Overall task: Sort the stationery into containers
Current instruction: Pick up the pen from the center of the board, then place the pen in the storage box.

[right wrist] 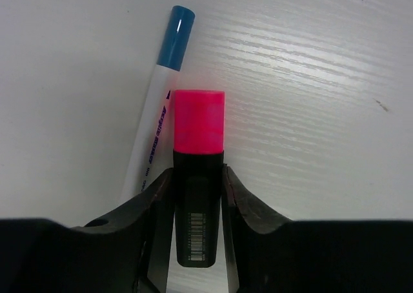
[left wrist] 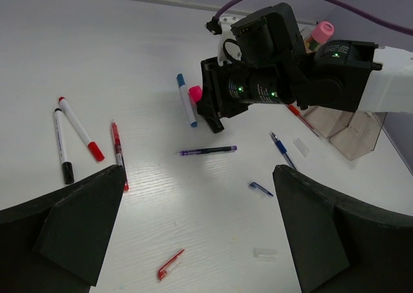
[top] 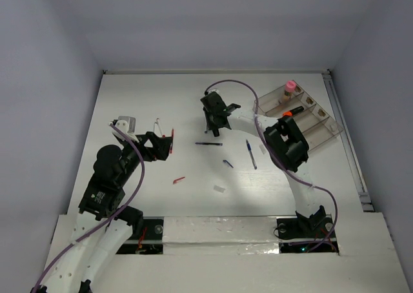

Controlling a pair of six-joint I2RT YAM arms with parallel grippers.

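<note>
The robot's right gripper will next lift the black highlighter and carry it over that marker's section [top: 295, 111], since the orange marker is already in the clear organiser tray.
My right gripper [right wrist: 198, 177] is shut on a black highlighter with a pink cap [right wrist: 199, 151] that lies on the table, one finger on each side of its body. A white marker with a blue cap [right wrist: 158, 119] lies just to its left. From above, this gripper [top: 210, 115] is at mid-table, left of the clear organiser tray [top: 322, 128], which holds a pink-capped bottle [top: 290, 86] and an orange marker [top: 287, 113]. My left gripper [top: 164, 142] hangs open and holds nothing. Below it lie a red cap [left wrist: 170, 264], a blue cap [left wrist: 261, 188] and a clear piece [left wrist: 266, 253].
A dark pen [left wrist: 208, 151] and a blue pen [left wrist: 282, 150] lie mid-table. At the left lie a red-capped marker [left wrist: 80, 128], a black-capped marker [left wrist: 62, 145] and a red pen [left wrist: 118, 146]. Purple cables arch over the right arm.
</note>
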